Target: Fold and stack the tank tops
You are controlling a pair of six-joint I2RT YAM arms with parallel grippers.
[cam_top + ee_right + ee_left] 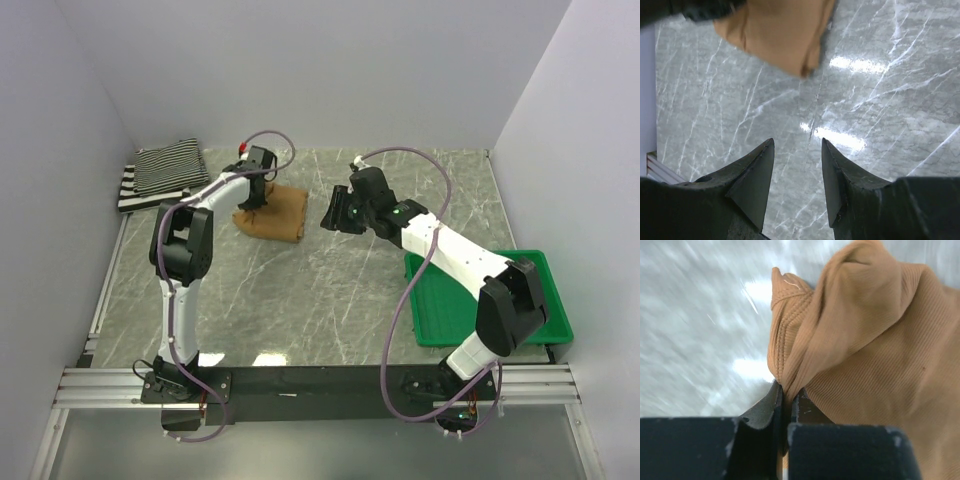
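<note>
The tan top lies folded, so the robot's left gripper will next lift it, carry it left in the top view and down onto the striped stack (166, 170), then let it go.
The plain tan-brown tank top (275, 215) is held up folded above the marble table, back centre. My left gripper (252, 203) is shut on its left edge; the left wrist view shows the ribbed cloth (865, 350) pinched between the black fingers (767, 410) and lifted into a fold. The striped tank tops (160, 175) lie folded in a stack at the back left. My right gripper (333, 215) is open and empty just right of the tan top, above bare table; in the right wrist view (797, 145) the tan top (775, 35) shows ahead.
A green plastic tray (545, 300) lies at the right, partly under the right arm. Grey walls close the table at back and sides. A metal rail runs along the left edge (105, 290).
</note>
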